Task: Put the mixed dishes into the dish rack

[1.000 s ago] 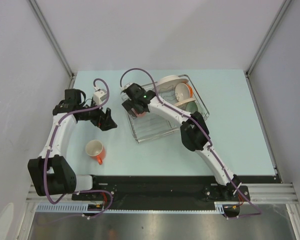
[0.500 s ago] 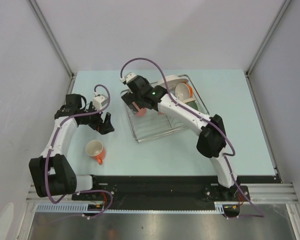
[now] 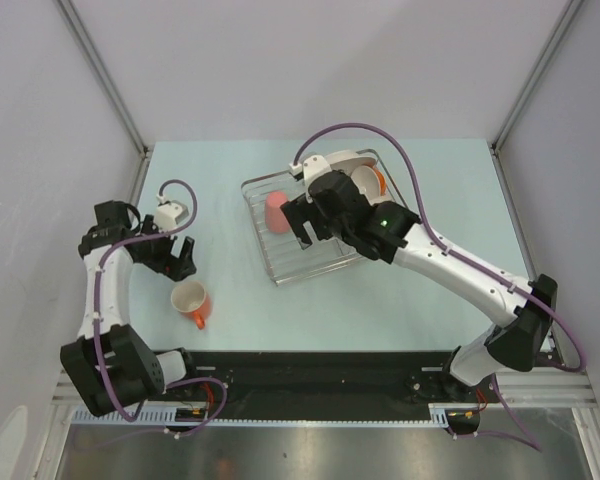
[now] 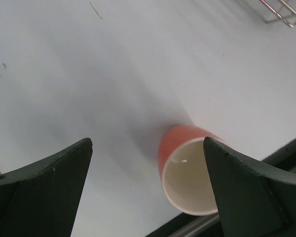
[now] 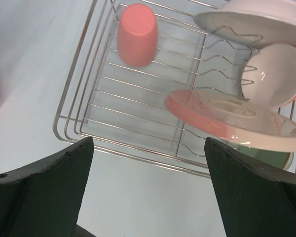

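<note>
My left gripper is above the orange mug's rim [image 3: 180, 287] [image 4: 164, 180] and farther from my base than that rim. Next I should lower it and bring it back onto the mug's rim, opposite the mug's handle.
The salmon-pink tumbler [image 3: 277, 212] rests on the bars in the left part of the dish rack [image 3: 280, 272], free of both grippers; it also shows in the right wrist view [image 5: 137, 34]. The white plate [image 5: 251, 19], cream bowl [image 5: 274, 74] and pink-and-cream plate [image 5: 232, 118] stand in the rack's slots, with the green bowl [image 5: 272, 159] under the pink plate. My right gripper [image 3: 310, 235] is open and empty above the rack's near side. The orange mug [image 3: 190, 301] stands on the table. My left gripper [image 3: 178, 262] is open just above and behind it; the mug [image 4: 187, 173] sits near the right finger.
The rack's near rim [image 5: 138, 148] runs just ahead of my right fingers. A rack corner [image 4: 281, 12] shows far off in the left wrist view. The black table-edge rail [image 3: 310, 365] lies close in front of the mug. Grey walls close in the table.
My right gripper rose from the tumbler in the rack and drew back to the right. My left gripper moved left and down toward the mug.
</note>
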Robot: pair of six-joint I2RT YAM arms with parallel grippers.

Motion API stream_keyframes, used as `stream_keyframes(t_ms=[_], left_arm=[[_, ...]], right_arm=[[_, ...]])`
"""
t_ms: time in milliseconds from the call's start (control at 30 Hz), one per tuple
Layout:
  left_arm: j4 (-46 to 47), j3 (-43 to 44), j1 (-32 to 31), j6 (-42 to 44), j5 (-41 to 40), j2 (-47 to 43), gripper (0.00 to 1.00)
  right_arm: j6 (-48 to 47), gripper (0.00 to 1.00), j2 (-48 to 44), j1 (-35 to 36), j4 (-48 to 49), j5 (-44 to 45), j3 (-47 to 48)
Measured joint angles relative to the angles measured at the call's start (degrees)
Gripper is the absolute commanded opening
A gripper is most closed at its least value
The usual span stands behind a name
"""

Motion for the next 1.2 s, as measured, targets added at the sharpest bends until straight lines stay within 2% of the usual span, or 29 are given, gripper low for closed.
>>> stream_keyframes(t_ms=[200,400,800,900,933,1000,1033,1067,1200], left_arm=[[-10.2,0.1,0.9,7.1,0.0,-4.6,0.99],[-14.4,0.1,1.1,9.8,-0.8,-4.9,1.0],[-3.0,-9.2,1.3,9.5,-7.7,-2.8,1.0],[-0.3,-12.0,1.3,9.6,-8.7,-2.4,0.81],[0.4,-12.9,1.3,9.6,-9.0,-2.3,0.58],[0.9,-13.6,1.3,9.2,-8.9,-1.7,0.35],[1.2,-13.6,1.3,9.4,-8.9,-1.1,0.05],[1.5,-13.6,1.3,9.0,-8.8,-0.7,0.0],[1.8,-13.4,1.4,8.1,-8.4,-0.4,0.0]], right_arm=[[2.9,1.0,-0.7,-0.1,0.0,0.9,-4.1],[4.5,1.0,-0.5,-0.1,-0.4,1.1,-6.8],[8.0,1.0,-2.0,0.1,-0.3,2.4,-12.2],[9.0,1.0,-3.4,0.1,-0.3,3.2,-12.6],[9.4,1.0,-3.8,0.1,-0.3,3.5,-12.7],[10.4,1.0,-4.2,0.2,-0.3,3.8,-12.7],[11.0,1.0,-4.3,0.2,-0.3,3.8,-12.8],[11.3,1.0,-4.3,0.2,-0.3,3.9,-12.9],[13.4,0.99,-4.5,0.2,-0.3,3.8,-14.0]])
